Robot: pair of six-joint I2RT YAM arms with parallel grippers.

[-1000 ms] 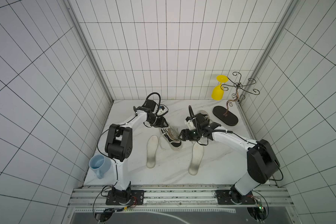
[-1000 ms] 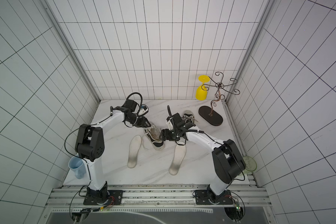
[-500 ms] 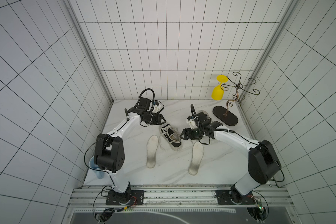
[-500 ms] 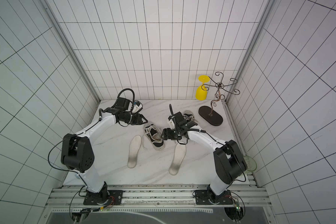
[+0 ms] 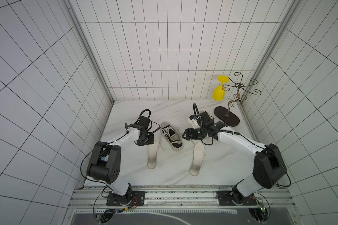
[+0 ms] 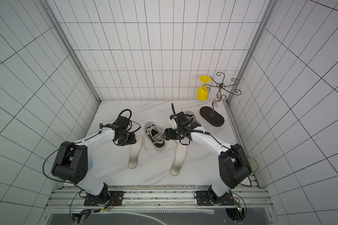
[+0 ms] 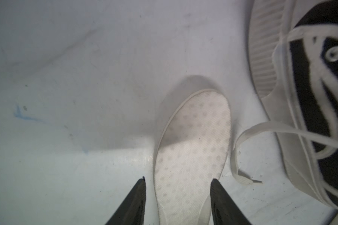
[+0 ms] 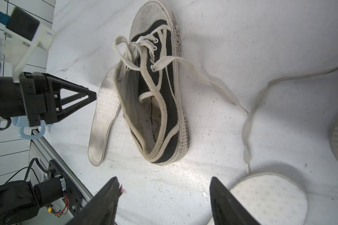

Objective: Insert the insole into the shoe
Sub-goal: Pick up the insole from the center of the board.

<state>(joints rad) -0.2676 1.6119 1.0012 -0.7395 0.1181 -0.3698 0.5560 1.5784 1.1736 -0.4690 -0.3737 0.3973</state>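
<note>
The left gripper goes down onto the white dotted insole's side edge away from the shoe next and closes. Bare table borders it, while a loose lace lies beside the other edge.
A black canvas shoe with white laces lies on the marble table, opening upward. A white dotted insole lies just left of it, and another insole lies to its right. My left gripper is open and low over the left insole, one finger on each side of it near its far end. In both top views this left gripper sits at that end. My right gripper is open over bare table by the shoe's heel, holding nothing.
A second shoe lies behind my right wrist. A wire stand on a dark oval base holds a yellow goblet at the back right. A pale blue cup stands by the left arm's base. Loose laces trail on the table.
My left gripper left the shoe's far side, swung toward the front and came down over the left insole, jaws wider. The right arm stayed about where it was.
</note>
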